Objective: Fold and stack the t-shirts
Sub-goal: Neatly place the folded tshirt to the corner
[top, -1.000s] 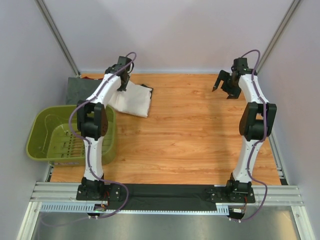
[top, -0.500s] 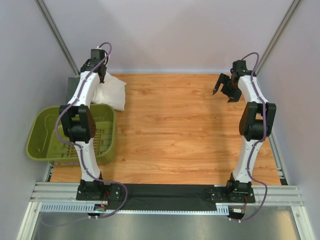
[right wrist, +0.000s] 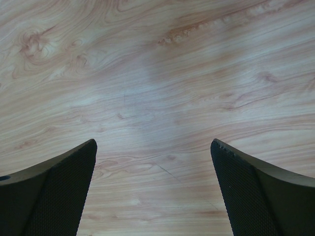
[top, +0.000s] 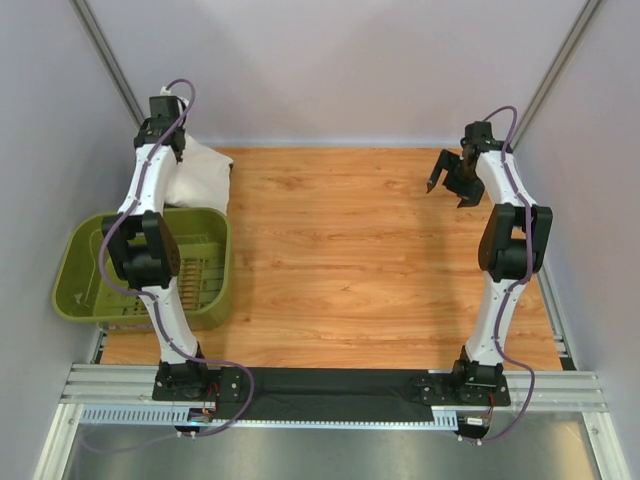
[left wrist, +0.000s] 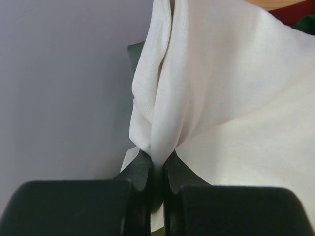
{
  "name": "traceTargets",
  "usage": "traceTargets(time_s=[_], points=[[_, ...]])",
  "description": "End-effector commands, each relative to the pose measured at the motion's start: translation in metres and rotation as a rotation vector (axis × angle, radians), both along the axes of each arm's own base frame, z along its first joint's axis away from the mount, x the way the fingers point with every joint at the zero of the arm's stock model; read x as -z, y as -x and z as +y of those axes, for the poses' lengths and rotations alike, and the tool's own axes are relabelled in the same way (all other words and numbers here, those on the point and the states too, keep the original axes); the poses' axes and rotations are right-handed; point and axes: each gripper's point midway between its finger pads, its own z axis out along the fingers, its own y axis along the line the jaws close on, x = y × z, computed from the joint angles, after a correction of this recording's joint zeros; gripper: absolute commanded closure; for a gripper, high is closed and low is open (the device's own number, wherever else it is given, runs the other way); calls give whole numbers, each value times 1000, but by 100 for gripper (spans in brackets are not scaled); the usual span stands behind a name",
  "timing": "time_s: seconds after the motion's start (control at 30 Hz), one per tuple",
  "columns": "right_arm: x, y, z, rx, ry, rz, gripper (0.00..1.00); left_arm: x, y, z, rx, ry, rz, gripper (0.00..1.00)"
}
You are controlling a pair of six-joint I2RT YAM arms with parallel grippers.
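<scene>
The white t-shirt lies over dark red and green cloth, so my left gripper will move toward the side beyond the basket next, then let go of the t-shirt's fold.
My left gripper [top: 163, 122] is at the far left corner of the table, shut on a bunched fold of the white t-shirt [top: 203, 172]. The cloth hangs from it over the far left edge, just beyond the basket. In the left wrist view the white t-shirt [left wrist: 221, 88] fills the right part, with grey wall at the left, and my left gripper [left wrist: 157, 162] pinches a fold of it between closed fingers. A sliver of dark red cloth [left wrist: 298, 12] and dark green [left wrist: 307, 24] shows at the top right. My right gripper [top: 447, 172] is open and empty above bare wood at the far right; it also shows in the right wrist view [right wrist: 153, 147]. The grey shirt is almost hidden, with a small corner showing behind the white cloth in the left wrist view.
An olive-green plastic basket [top: 80, 265] sits at the left edge, under my left arm. Grey walls and metal frame posts [top: 110, 60] close in the back corners. The wooden table [top: 350, 250] lies between the arms.
My left gripper has carried the white t-shirt leftward and back, from the table's far left area to the far left corner beyond the basket. The right arm has barely moved.
</scene>
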Motion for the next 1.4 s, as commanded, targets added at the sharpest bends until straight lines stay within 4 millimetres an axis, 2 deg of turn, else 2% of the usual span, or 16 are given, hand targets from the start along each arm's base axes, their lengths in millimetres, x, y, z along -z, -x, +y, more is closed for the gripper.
traceTargets(time_s=[0.0,0.33,0.53,0.57,0.63,0.67,0.73,0.83,0.87,1.07,1.2,1.23,1.27,1.3,1.33,1.37], points=[[3,-5,-3,1,13,0,0,-42,2,42,-108,-96,-132,100],[11,-1,-6,9,29,36,0,-27,-12,84,-170,-154,-143,100],[5,-10,-3,4,22,15,0,16,-21,96,-241,-113,-116,100],[4,-11,-3,1,19,13,0,19,-19,101,-275,-127,-111,96],[0,-14,-1,-4,20,2,0,33,-17,112,-336,-137,-97,79],[0,-15,0,-8,15,-1,0,29,-17,115,-356,-133,-105,55],[-4,-16,2,-9,12,-9,0,25,-20,119,-406,-102,-140,23],[-14,-19,4,-13,6,-35,0,15,-20,117,-447,-44,-190,14],[-17,-20,5,-17,5,-45,0,7,-25,111,-424,-1,-217,4],[-48,-26,11,-32,-13,-132,0,-34,-27,75,-373,251,-350,1],[-70,-28,18,-52,-25,-196,0,-16,-21,42,-377,458,-317,0],[-74,-28,18,-55,-23,-212,0,-2,-12,24,-355,536,-290,1],[-69,-28,19,-56,-24,-219,0,-7,-21,19,-320,560,-356,1],[-79,-27,20,-60,-24,-249,0,-3,-19,12,-302,578,-366,0],[-80,-27,21,-62,-29,-260,0,-17,-14,4,-276,618,-408,0],[-81,-26,23,-70,-38,-268,0,-2,-9,-1,-272,640,-403,1]])
